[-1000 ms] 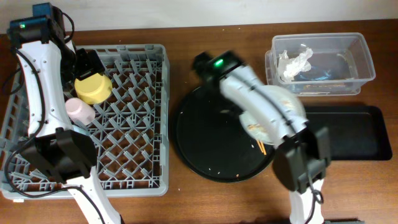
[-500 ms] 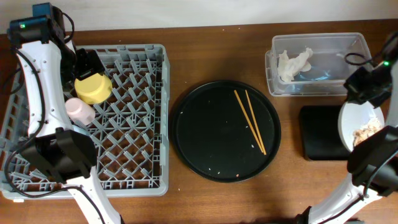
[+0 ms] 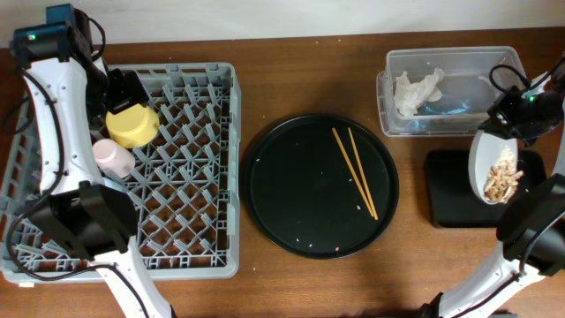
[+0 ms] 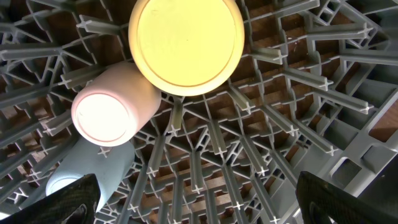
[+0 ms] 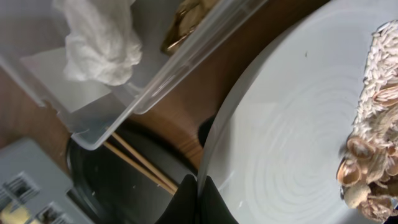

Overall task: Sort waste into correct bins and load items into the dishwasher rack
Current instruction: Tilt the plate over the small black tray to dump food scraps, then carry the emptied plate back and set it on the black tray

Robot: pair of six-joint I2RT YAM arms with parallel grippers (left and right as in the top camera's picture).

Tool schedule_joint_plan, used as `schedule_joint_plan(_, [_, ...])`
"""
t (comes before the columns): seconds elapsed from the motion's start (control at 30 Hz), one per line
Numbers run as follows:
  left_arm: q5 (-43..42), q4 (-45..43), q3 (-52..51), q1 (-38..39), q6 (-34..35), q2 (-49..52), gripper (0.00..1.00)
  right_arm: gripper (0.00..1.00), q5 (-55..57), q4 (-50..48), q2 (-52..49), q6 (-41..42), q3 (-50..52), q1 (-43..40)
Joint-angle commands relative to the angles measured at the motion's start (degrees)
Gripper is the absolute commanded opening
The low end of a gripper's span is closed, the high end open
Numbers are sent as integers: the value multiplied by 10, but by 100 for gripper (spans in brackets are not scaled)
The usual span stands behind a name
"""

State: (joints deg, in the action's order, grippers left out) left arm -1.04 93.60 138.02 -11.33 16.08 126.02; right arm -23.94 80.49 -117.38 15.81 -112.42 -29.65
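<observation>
Next, my right gripper turns to shed the scraps, then carries the plate (image 3: 496, 168) onto the round tray's bare part (image 3: 303, 185) and releases it, since chopsticks leave room there.
My right gripper (image 5: 200, 196) is shut on the rim of the pale round plate (image 3: 496, 168) and holds it tilted over the shallow black tray (image 3: 455, 190). Beige food scraps (image 3: 502, 174) lie on the plate, also seen in the right wrist view (image 5: 376, 134). The clear tub (image 3: 455, 88) holds the white napkin (image 3: 417, 90) and a gold wrapper (image 5: 186, 22). Two chopsticks (image 3: 355, 172) lie on the round black tray (image 3: 282, 203). My left gripper (image 4: 199, 199) is open above the grey rack (image 3: 190, 177), near the yellow bowl (image 4: 186, 43), pink cup (image 4: 109, 109) and light-blue cup (image 4: 84, 168).
The brown wooden table (image 3: 300, 79) shows between the rack, the round tray and the tub. Small crumbs (image 3: 309, 238) dot the round black tray. The plate and my right arm hide part of the shallow black tray.
My right arm swung from over the round tray to the right edge with the plate, then tilted it steeply over the shallow black tray. The left arm has not moved.
</observation>
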Motion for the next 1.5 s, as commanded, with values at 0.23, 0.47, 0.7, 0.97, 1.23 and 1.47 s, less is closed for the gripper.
schedule_joint_plan(0.23, [3, -1, 7, -3, -3, 0, 99, 4, -161, 32, -7, -83, -10, -48])
schedule_joint_plan(0.47, [3, -1, 7, -5, -3, 0, 99, 4, -268, 64, -11, -160, -10, -64])
schedule_joint_plan(0.7, [3, -1, 7, -5, -3, 0, 99, 4, -319, 104, -12, -179, -10, -73])
schedule_joint_plan(0.97, [3, -1, 7, -5, -3, 0, 99, 4, -232, 98, -12, -99, -10, -106])
schedule_joint_plan(1.23, [3, -1, 7, -5, -3, 0, 99, 4, -326, 126, -12, -157, -10, -118])
schedule_joint_plan(1.47, [3, -1, 7, -5, -3, 0, 99, 4, -382, 152, -12, -306, -10, -145])
